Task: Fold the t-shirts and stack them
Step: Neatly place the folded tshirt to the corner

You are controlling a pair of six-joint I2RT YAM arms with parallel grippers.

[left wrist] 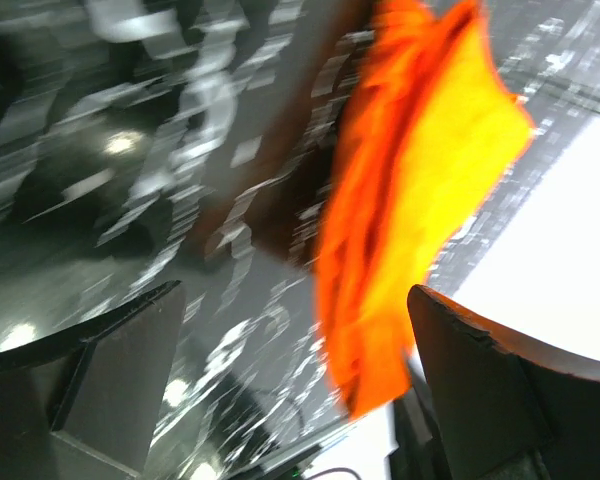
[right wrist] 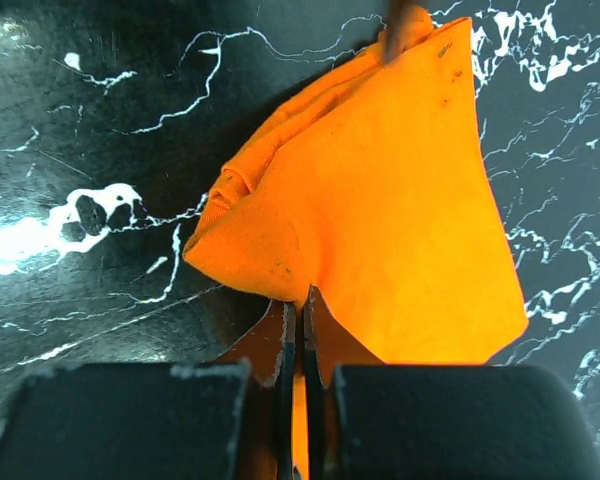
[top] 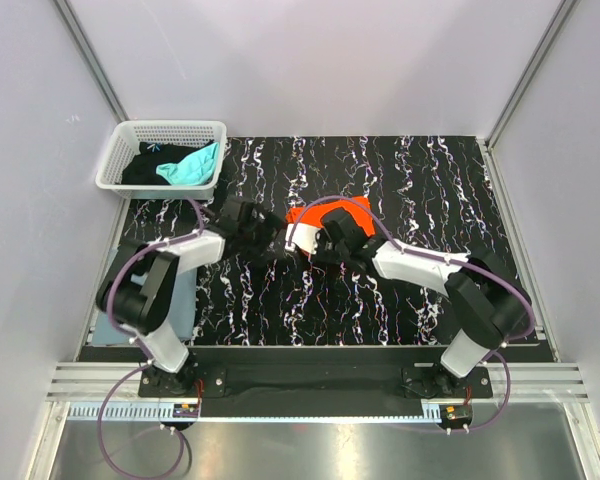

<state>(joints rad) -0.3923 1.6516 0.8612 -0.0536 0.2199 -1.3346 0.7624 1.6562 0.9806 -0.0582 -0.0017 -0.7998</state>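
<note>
The left gripper moves sideways onto the t-shirt's bunched orange fold (top: 296,214) (left wrist: 352,325) next and closes on it, as the t-shirt lies just to its right in the top view.
The bright orange t-shirt (top: 342,212) is bunched at the middle of the black marbled table, partly hidden by both grippers. My right gripper (right wrist: 300,300) is shut on a fold of the orange t-shirt (right wrist: 380,220); it shows in the top view (top: 320,242) at the shirt's near edge. My left gripper (left wrist: 292,295) is open, its fingers wide apart, and a hanging edge of the orange t-shirt (left wrist: 410,180) lies between them, close to the right finger (left wrist: 500,380). That view is blurred. In the top view the left gripper (top: 268,234) is just left of the shirt.
A white lattice basket (top: 130,140) at the back left corner holds a teal t-shirt (top: 192,166) and a black one (top: 145,170). A flat grey-blue cloth (top: 183,295) lies at the table's left edge beside the left arm. Grey walls close in three sides.
</note>
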